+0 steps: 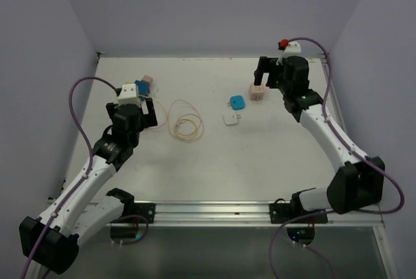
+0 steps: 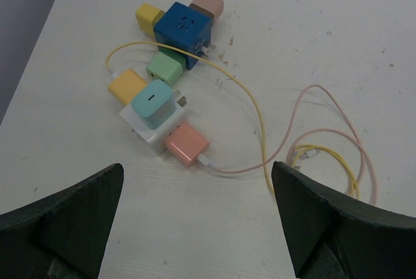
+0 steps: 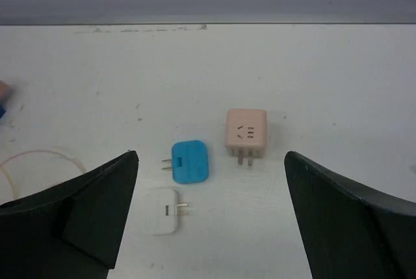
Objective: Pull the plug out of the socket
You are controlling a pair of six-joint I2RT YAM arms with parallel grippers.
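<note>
I need to lower and turn my left gripper next so its open fingers straddle the white socket block (image 2: pixel 148 128), as that block lies slantwise to them.
A cluster of plugged-together cubes lies at the table's far left (image 1: pixel 141 86). In the left wrist view it shows a blue socket cube (image 2: pixel 183 26) with yellow (image 2: pixel 148 15), pink-brown (image 2: pixel 208 4) and green (image 2: pixel 164 67) plugs. A white socket block (image 2: pixel 148 128) carries teal (image 2: pixel 153 102), orange (image 2: pixel 127 86) and salmon (image 2: pixel 187 142) plugs. My left gripper (image 2: pixel 198 175) is open and empty, just short of the cluster (image 1: pixel 144 106). My right gripper (image 3: pixel 209 157) is open and empty above a loose pink cube (image 3: pixel 246 129), near it in the top view (image 1: pixel 265 79).
A loose blue plug (image 3: pixel 190 161) and white plug (image 3: pixel 162 211) lie on the table left of the pink cube (image 1: pixel 258 92). Pink and yellow cables (image 2: pixel 325 149) coil right of the cluster (image 1: pixel 185 124). Grey walls close in the table on three sides.
</note>
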